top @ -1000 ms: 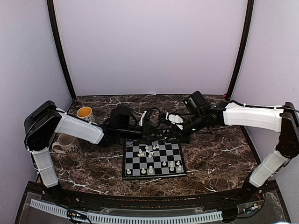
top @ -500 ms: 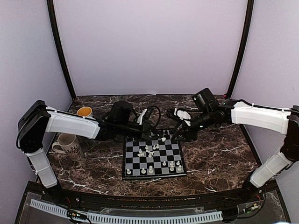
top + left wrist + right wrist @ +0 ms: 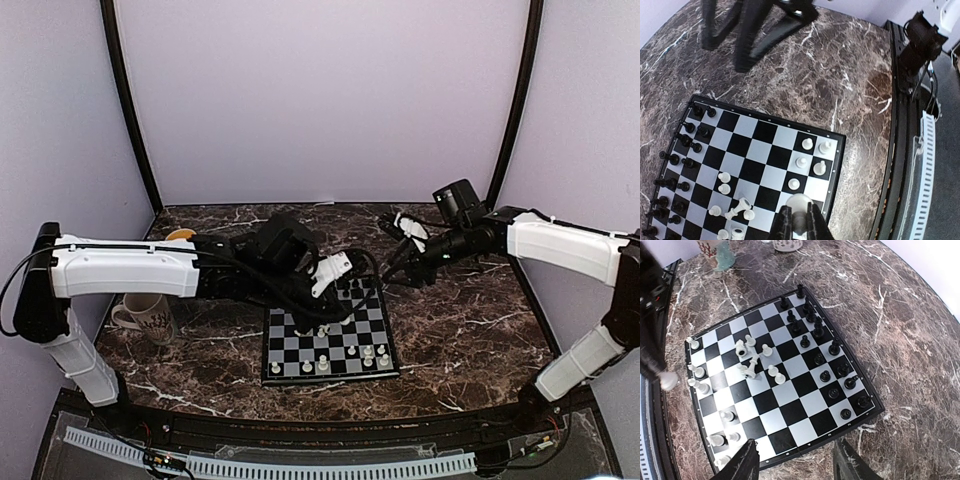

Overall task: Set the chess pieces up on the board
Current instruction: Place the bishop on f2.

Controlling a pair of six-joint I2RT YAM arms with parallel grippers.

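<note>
I need to move my left gripper down and back toward the board's near edge next and let go of the white piece on the pale square beside the knight (image 3: 352, 365) (image 3: 816, 189), because that square is empty.
The board (image 3: 331, 379) lies in the middle of the table. Black chess pieces (image 3: 815, 330) stand in two rows along its far edge. White chess pieces (image 3: 810, 160) stand near its near edge, and a few more white ones lie toppled at the centre (image 3: 752, 362). My left gripper (image 3: 799, 214) is shut on a white bishop (image 3: 800, 202) and holds it above the board's white side near the rim (image 3: 840, 165); it reaches over the board in the top view (image 3: 338, 312). My right gripper (image 3: 797, 462) is open and empty, above the table behind the board's far right corner (image 3: 385, 275).
A white patterned mug (image 3: 145, 315) stands at the left, and a mug with a yellow inside (image 3: 180, 238) stands behind it, partly hidden by my left arm. Walls enclose the table on three sides. A black frame rail (image 3: 900, 150) runs along the near edge.
My left arm has moved a little toward the near edge over the board with the white bishop. My right gripper has pulled back and to the right, off the board.
</note>
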